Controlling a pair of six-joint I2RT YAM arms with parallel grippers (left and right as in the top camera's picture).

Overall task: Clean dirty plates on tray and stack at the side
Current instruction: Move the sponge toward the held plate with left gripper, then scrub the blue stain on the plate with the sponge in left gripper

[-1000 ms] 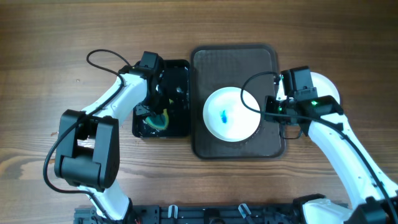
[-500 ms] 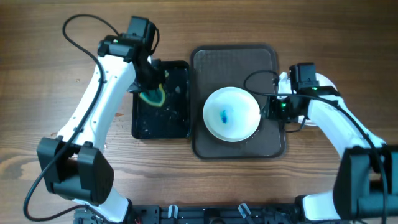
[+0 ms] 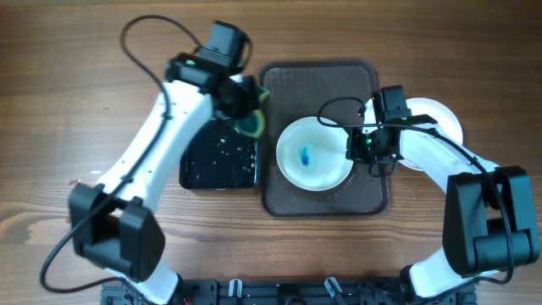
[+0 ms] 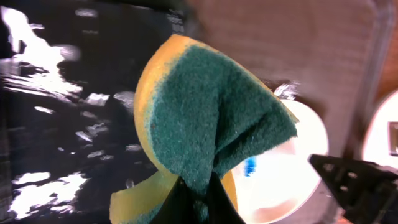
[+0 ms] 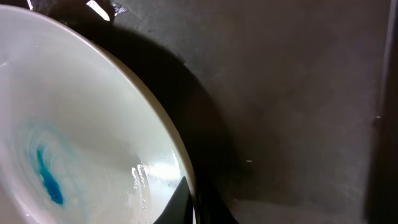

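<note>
My left gripper lowers onto the blue smear that marks the plate next, wipes across, and leaves the sponge on the plate's edge nearest the black tray.
A white plate with a blue smear at its centre sits on the dark brown tray. My right gripper is shut on the plate's right rim; the right wrist view shows the rim pinched between the fingers. My left gripper is shut on a yellow and green sponge and holds it over the tray's left edge, up-left of the plate. In the left wrist view the sponge hides part of the plate. A plain white plate lies on the table right of the tray.
A smaller glossy black tray, wet with droplets, lies left of the brown tray. The right arm's cable loops over the brown tray's upper right part. Bare wooden table surrounds everything.
My left gripper has lifted the sponge out of the black tray and carried it right to the brown tray's left edge. My right gripper moved left and closed on the plate's rim.
</note>
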